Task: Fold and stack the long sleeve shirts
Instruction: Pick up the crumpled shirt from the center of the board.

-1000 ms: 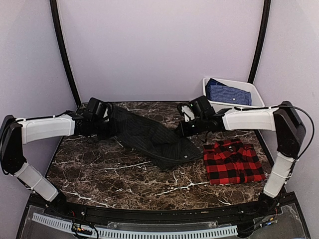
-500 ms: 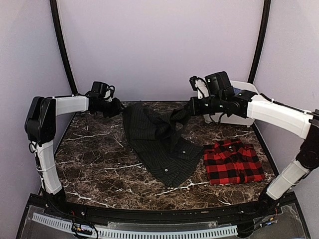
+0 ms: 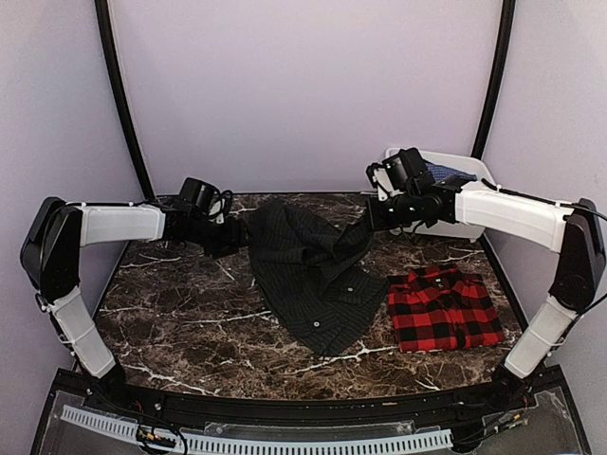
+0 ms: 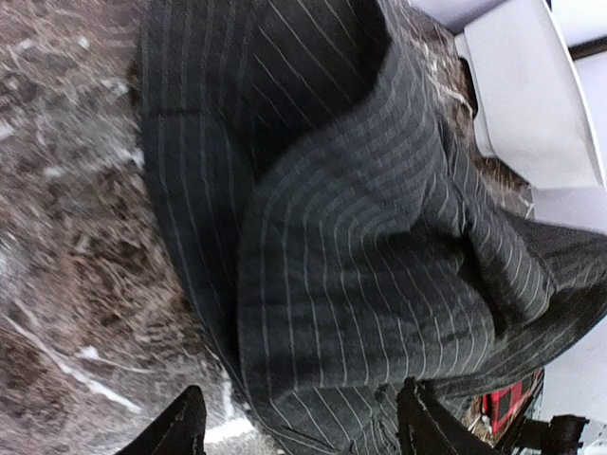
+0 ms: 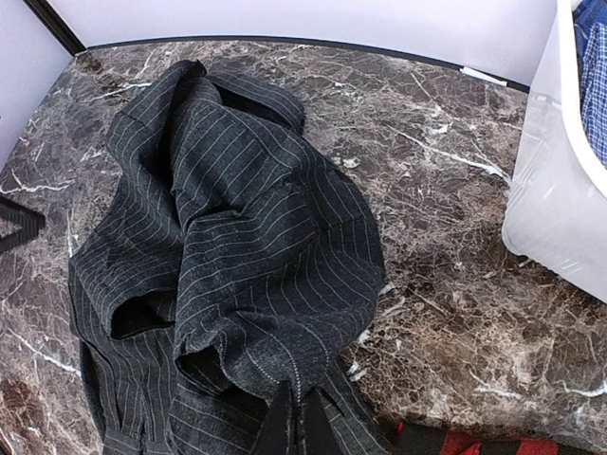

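Note:
I will lower my left gripper slightly back onto the pinstriped shirt's folded edge next, because that edge lies below my open fingers.
The charcoal pinstriped long sleeve shirt point(image 3: 308, 275) lies rumpled in the middle of the marble table, and it fills the left wrist view point(image 4: 360, 246). My left gripper point(image 3: 233, 238) sits at the shirt's left edge, open, its fingertips point(image 4: 182, 428) wide apart over the hem point(image 4: 303, 431). My right gripper point(image 3: 372, 224) is shut on a fold of the pinstriped shirt point(image 5: 247, 265), pinched at the finger tips point(image 5: 296, 428), with the cloth drawn up toward the back right. The red-and-black plaid shirt point(image 3: 444, 308) lies folded at the right front.
A white bin point(image 3: 467, 203) stands at the back right corner with a blue patterned cloth point(image 3: 446, 173) inside; its wall point(image 5: 560, 190) is close on the right of the right wrist view. Bare marble point(image 3: 180, 322) shows at the left front.
My left gripper has opened and let go of the pinstriped shirt, staying at its left edge. My right gripper lifted its fold toward the back right, then lowered a little, still shut on it.

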Available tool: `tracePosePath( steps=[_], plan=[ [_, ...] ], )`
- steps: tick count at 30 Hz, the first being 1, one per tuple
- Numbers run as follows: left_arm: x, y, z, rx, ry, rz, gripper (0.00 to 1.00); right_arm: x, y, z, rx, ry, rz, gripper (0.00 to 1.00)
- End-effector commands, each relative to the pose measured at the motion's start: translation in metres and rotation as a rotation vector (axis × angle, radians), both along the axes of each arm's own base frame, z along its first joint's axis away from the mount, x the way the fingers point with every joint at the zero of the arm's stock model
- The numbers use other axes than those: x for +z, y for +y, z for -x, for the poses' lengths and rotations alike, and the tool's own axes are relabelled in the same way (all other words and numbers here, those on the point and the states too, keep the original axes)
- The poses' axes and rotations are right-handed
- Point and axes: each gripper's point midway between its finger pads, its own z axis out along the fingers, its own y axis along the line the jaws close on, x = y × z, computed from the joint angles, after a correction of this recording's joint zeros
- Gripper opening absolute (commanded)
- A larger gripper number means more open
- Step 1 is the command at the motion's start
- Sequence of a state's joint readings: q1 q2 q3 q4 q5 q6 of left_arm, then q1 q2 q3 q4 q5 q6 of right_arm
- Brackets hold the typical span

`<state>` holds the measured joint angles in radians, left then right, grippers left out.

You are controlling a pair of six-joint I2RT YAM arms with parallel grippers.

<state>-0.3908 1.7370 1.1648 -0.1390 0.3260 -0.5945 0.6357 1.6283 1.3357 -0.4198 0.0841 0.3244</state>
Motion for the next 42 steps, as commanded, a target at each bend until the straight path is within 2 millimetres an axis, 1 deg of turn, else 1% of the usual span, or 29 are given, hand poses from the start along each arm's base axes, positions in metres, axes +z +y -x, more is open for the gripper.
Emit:
tracePosePath(
  steps=[1, 4, 5, 14, 21, 25, 27, 28, 29, 31, 32, 33, 36, 37, 39, 41, 42],
  plan=[
    [-0.012, -0.018, 0.028, -0.028, 0.041, 0.019, 0.66, 0.019, 0.002, -0.013, -0.008, -0.056, -0.015, 0.0],
    [-0.026, -0.029, 0.035, -0.041, 0.079, 0.026, 0.62, 0.016, 0.002, -0.014, -0.003, -0.051, -0.015, 0.0],
    [-0.027, -0.033, 0.037, -0.046, 0.086, 0.025, 0.6, 0.015, 0.002, -0.013, -0.002, -0.05, -0.014, 0.0],
    [-0.045, -0.041, 0.045, -0.033, 0.136, -0.002, 0.57, 0.014, -0.001, -0.013, -0.004, -0.052, -0.021, 0.0],
    [-0.049, -0.046, 0.044, -0.022, 0.14, 0.007, 0.57, 0.017, 0.0, -0.013, 0.0, -0.061, -0.033, 0.0],
    [-0.048, -0.052, 0.044, -0.033, 0.14, 0.033, 0.53, 0.017, 0.0, -0.014, 0.001, -0.061, -0.033, 0.0],
    [-0.047, -0.054, 0.045, -0.038, 0.141, 0.045, 0.47, 0.017, 0.0, -0.014, 0.001, -0.062, -0.033, 0.0],
    [-0.046, -0.055, 0.045, -0.038, 0.141, 0.05, 0.41, 0.018, 0.0, -0.014, 0.001, -0.064, -0.034, 0.0],
    [-0.046, -0.055, 0.045, -0.039, 0.141, 0.053, 0.39, 0.019, 0.0, -0.014, 0.0, -0.066, -0.035, 0.0],
    [-0.044, -0.055, 0.045, -0.039, 0.138, 0.058, 0.3, 0.019, -0.001, -0.015, -0.001, -0.066, -0.036, 0.0],
    [-0.042, -0.055, 0.045, -0.04, 0.135, 0.058, 0.28, 0.019, -0.001, -0.015, -0.002, -0.067, -0.036, 0.0],
    [-0.042, -0.055, 0.045, -0.039, 0.134, 0.056, 0.23, 0.019, -0.001, -0.016, -0.002, -0.067, -0.037, 0.0],
    [-0.037, -0.054, 0.046, -0.039, 0.125, 0.054, 0.12, 0.02, -0.001, -0.017, -0.002, -0.071, -0.036, 0.0],
    [-0.035, -0.053, 0.045, -0.038, 0.117, 0.051, 0.07, 0.021, -0.003, -0.018, -0.007, -0.074, -0.033, 0.0],
    [-0.026, -0.05, 0.043, -0.029, 0.094, 0.04, 0.0, 0.023, -0.006, -0.02, -0.02, -0.081, -0.03, 0.0],
    [-0.013, -0.046, 0.039, -0.014, 0.06, 0.024, 0.0, 0.026, -0.011, -0.023, -0.039, -0.092, -0.029, 0.0],
    [-0.002, -0.042, 0.037, 0.0, 0.032, 0.012, 0.0, 0.029, -0.014, -0.025, -0.051, -0.101, -0.029, 0.0]
  ],
)
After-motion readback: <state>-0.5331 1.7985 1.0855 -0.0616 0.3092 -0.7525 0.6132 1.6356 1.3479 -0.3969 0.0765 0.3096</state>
